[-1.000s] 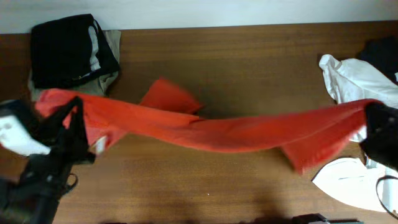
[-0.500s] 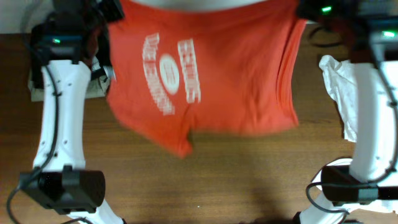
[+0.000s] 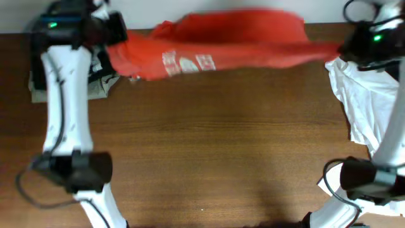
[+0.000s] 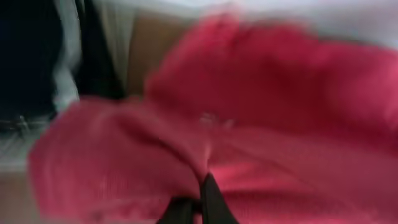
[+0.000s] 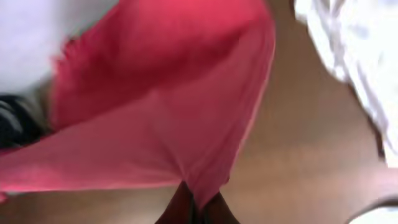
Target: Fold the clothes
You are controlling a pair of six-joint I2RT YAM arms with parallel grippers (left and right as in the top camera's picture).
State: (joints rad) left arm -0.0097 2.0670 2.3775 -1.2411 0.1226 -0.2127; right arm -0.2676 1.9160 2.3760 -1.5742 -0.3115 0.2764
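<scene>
My left gripper moves back and partway down over the bare table next and lets go of the T-shirt (image 3: 234,38) above it. The T-shirt hangs at the table's far edge, and the nearer table is bare.
The orange-red T-shirt (image 3: 234,38) with white print hangs stretched between my two grippers across the far edge of the table. My left gripper (image 3: 111,38) is shut on its left end; in the left wrist view the fingers (image 4: 198,202) pinch the red cloth (image 4: 267,124). My right gripper (image 3: 348,47) is shut on its right end; in the right wrist view the fingers (image 5: 196,208) pinch the red cloth (image 5: 168,112). A white garment (image 3: 364,95) lies at the right. Black and khaki garments (image 3: 95,73) lie at the far left, mostly hidden by my left arm.
The wooden table (image 3: 215,139) fills the middle of the overhead view. Both arm bases stand at the near edge, left (image 3: 69,171) and right (image 3: 367,177). The white garment also shows in the right wrist view (image 5: 354,50).
The shirt was low and stretched wide, then lifted and spread showing its print, and now is swung to the far edge of the table, bunched into a band. Both grippers keep their hold.
</scene>
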